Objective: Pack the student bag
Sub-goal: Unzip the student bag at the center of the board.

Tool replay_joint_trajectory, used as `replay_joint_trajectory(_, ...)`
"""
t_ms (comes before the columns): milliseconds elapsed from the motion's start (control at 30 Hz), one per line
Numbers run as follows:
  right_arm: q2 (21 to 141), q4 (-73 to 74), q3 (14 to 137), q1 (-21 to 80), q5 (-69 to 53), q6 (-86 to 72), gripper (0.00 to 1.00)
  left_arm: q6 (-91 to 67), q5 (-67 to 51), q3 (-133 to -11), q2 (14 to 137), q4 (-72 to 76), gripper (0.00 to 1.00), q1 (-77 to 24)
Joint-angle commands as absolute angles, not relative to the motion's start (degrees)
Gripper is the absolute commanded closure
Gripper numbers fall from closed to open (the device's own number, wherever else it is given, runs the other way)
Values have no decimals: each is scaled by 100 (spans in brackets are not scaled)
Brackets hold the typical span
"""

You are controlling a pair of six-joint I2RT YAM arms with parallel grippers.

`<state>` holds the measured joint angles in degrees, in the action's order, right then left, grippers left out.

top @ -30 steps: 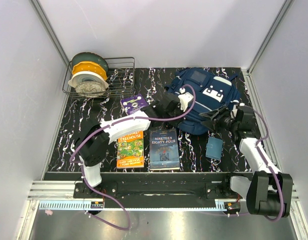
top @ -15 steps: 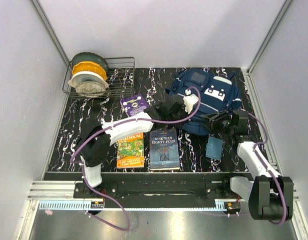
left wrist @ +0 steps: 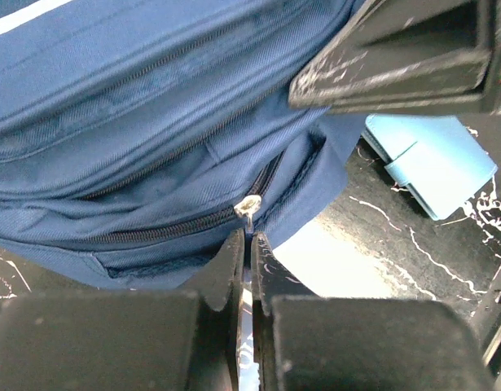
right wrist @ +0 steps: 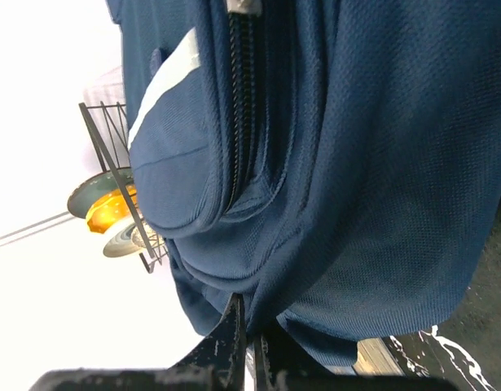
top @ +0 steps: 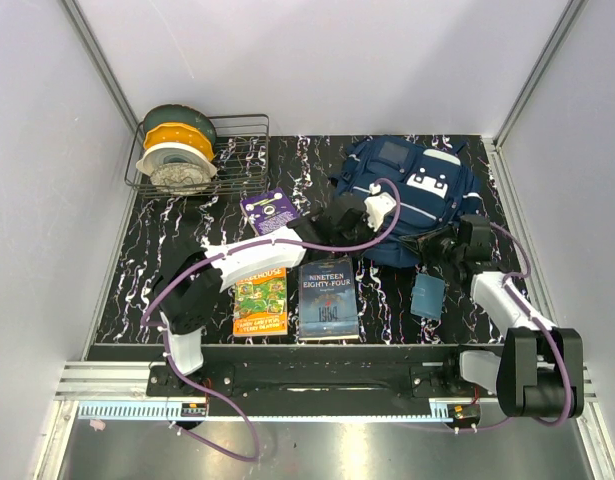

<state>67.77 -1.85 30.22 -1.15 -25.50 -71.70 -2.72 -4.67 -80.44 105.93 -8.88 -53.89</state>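
Note:
The zipper's teeth are joined, so my left gripper will next slide outward and to the left in the top view along the zipper's shut part, then let go of the zipper pull (left wrist: 248, 208).
The student bag (top: 412, 190), navy with white stripes, lies at the table's back right. Its zipper runs across the left wrist view, and the metal zipper pull (left wrist: 248, 208) sits at my left gripper's (left wrist: 250, 238) tips. That gripper is shut on the pull at the bag's near edge. My right gripper (right wrist: 250, 330) is shut on a fold of the bag's blue fabric at its near right corner. From above, the right gripper (top: 434, 245) sits just right of the left wrist. The bag's inside is hidden.
A small teal pouch (top: 428, 295) lies just in front of the bag. Two books (top: 260, 298) (top: 328, 297) lie side by side at the front middle. A purple book (top: 268, 208) lies behind them. A wire rack (top: 249, 150) holding plates and bowls stands at the back left.
My right gripper has moved left to the bag's near corner and closed on its fabric. The left gripper stayed shut and shifted slightly to the right.

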Motion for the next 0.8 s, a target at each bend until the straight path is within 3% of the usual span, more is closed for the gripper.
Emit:
replay_joint_trajectory(0,6338,156,3805,-402,-2022,-6191,100,-158,-71,-7981,10222,-624,100,-5405)
replay_joint_trajectory(167,6617,580,4385,-1405,-3037,-5600,100,-193,149,-7787,10099,-703,100,-5011)
replay_joint_trajectory(300,7179,1247,5070,-1521,-3620,-4687,100,-255,88,-7620,9976,-607,100,-4624)
replay_joint_trajectory(600,7128,1661,5607,-1644,-4043,-4132,100,-202,71,-7691,10195,-782,100,-4157)
replay_joint_trajectory(633,7163,1705,5651,-1644,-4113,-4122,96,-228,36,-7682,10178,-739,100,-4157)
replay_joint_trajectory(700,7268,1653,5599,-1644,-4394,-4253,75,-403,-385,-7586,10125,-616,100,-4175)
replay_joint_trajectory(733,7277,1557,5433,-1644,-4586,-4358,57,-456,-526,-7559,10081,-459,100,-4192)
replay_joint_trajectory(767,7260,1373,5284,-1644,-4701,-4525,50,-492,-536,-7541,10055,-396,100,-4271)
